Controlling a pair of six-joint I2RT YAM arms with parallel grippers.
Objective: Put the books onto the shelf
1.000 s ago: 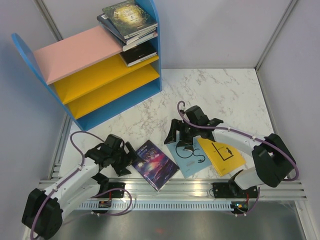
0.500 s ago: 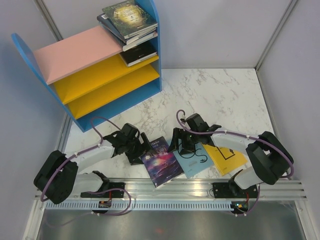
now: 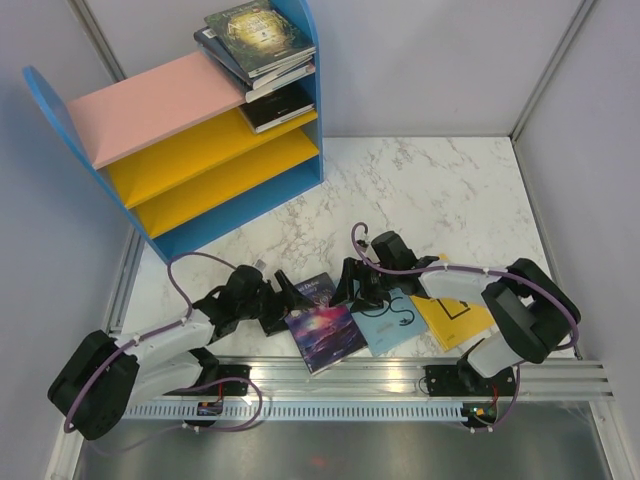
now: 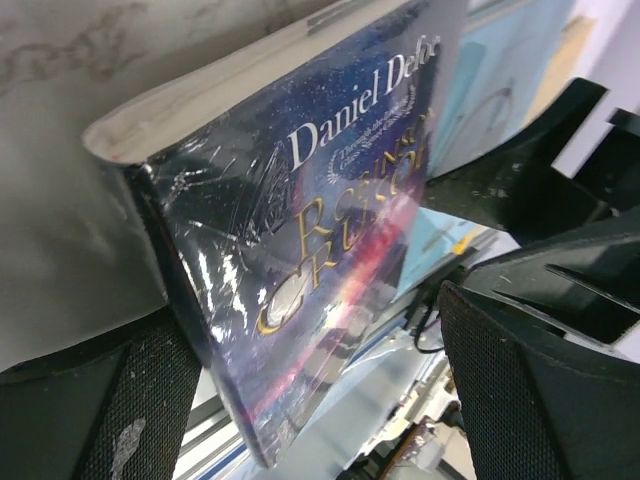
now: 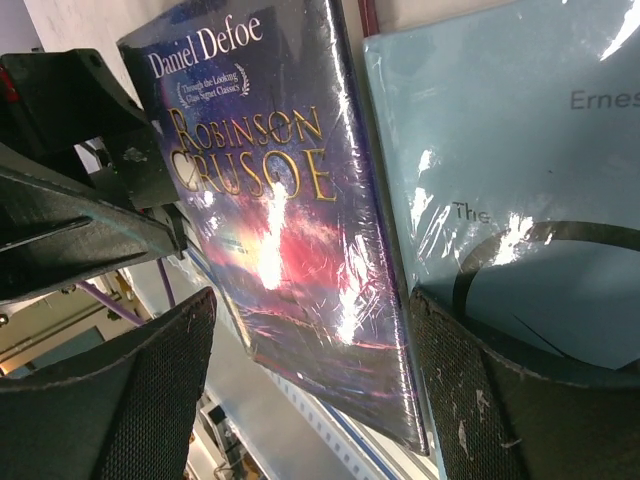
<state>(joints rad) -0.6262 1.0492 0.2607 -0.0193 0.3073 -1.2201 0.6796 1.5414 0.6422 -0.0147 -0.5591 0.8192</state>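
My left gripper should turn next to the purple book until its fingers are on both sides of the thin spine (image 3: 288, 321) (image 4: 174, 260), and then close. The book's broad cover fills the gap between the fingers now.
The purple book (image 3: 322, 327) lies near the table's front edge, and both grippers flank it. My left gripper (image 3: 283, 303) is open at its left edge; in the left wrist view the purple book (image 4: 330, 230) fills the gap, its spine next to the left finger (image 4: 90, 410). My right gripper (image 3: 352, 290) is open at the book's far right corner, straddling the purple book (image 5: 270, 210) and the pale blue book (image 5: 520, 180). The shelf (image 3: 150, 105) stands at the back left with a stack of books (image 3: 258, 38) on its pink board.
The pale blue book (image 3: 392, 322) and a yellow book (image 3: 455, 312) lie side by side right of the purple one. A black book (image 3: 277, 106) rests on the shelf's upper yellow board. An aluminium rail (image 3: 380, 375) runs just in front of the books.
My left arm swung right and its gripper reached the purple book's left edge. The right gripper dropped to the book's far corner. The book shifted slightly.
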